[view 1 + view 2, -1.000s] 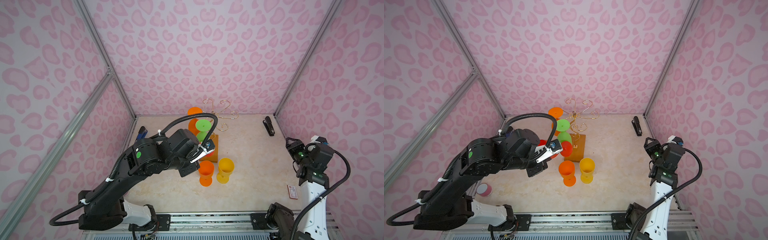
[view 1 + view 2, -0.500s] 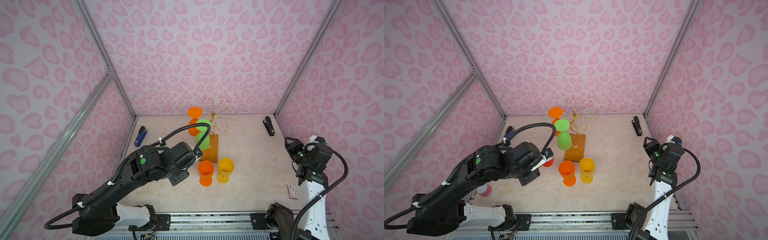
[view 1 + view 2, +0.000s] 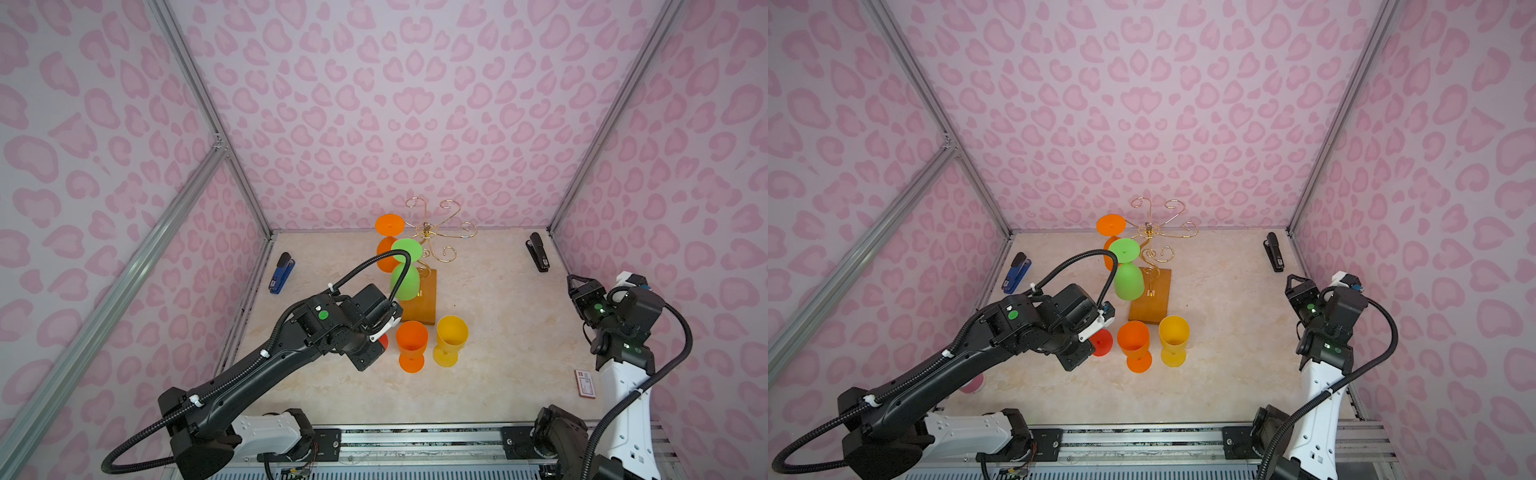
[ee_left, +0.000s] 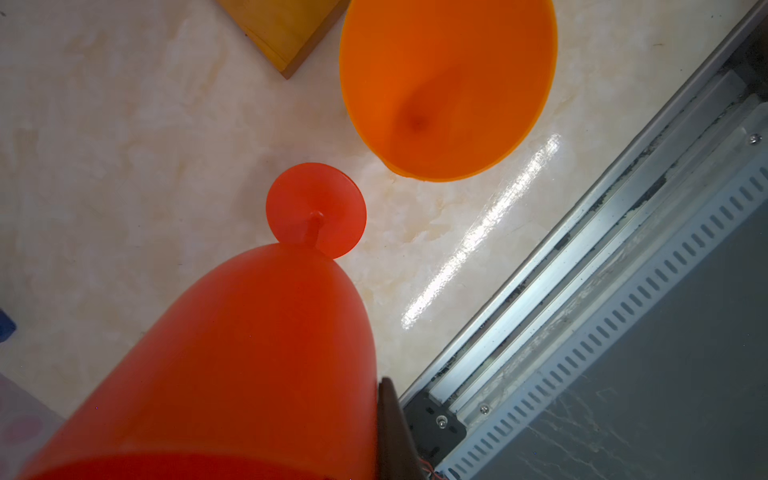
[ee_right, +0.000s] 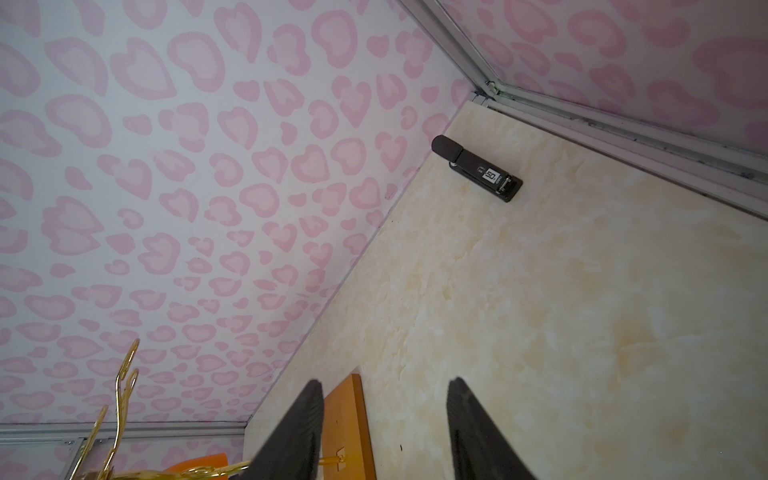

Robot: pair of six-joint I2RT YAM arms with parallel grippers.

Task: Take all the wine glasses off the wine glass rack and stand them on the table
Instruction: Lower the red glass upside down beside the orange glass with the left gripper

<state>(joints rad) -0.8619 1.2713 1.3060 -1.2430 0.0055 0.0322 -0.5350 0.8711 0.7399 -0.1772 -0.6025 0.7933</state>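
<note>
The foot of the red wine glass [image 4: 257, 353] already points down. My left gripper will next set the glass down on the bare tabletop beside the upright orange glass and let go of its bowl.
My left gripper [image 3: 1099, 328] is shut on the bowl of a red wine glass [image 4: 257, 353], with one dark finger [image 4: 388, 399] pressed against its side. The glass's foot [image 3: 1101, 343] points down at the table beside an upright orange glass [image 3: 411, 343]; I cannot tell whether it touches. The wine glass rack [image 3: 432, 232], gold wire on a wooden base [image 3: 422, 303], carries a green glass [image 3: 405, 280] and an orange one [image 3: 388, 226], both upside down. My right gripper [image 5: 384, 384] is open and empty at the far right [image 3: 575, 282].
A yellow glass [image 3: 451, 336] stands beside the upright orange one. A blue stapler [image 3: 281, 272] lies at the left wall, a black stapler [image 3: 538, 251] at the back right, a small card [image 3: 584, 383] front right. The metal front rail [image 4: 582, 291] is close.
My left arm has carried the red glass away from the rack, toward the front and down beside the upright orange glass. The right arm has not moved.
</note>
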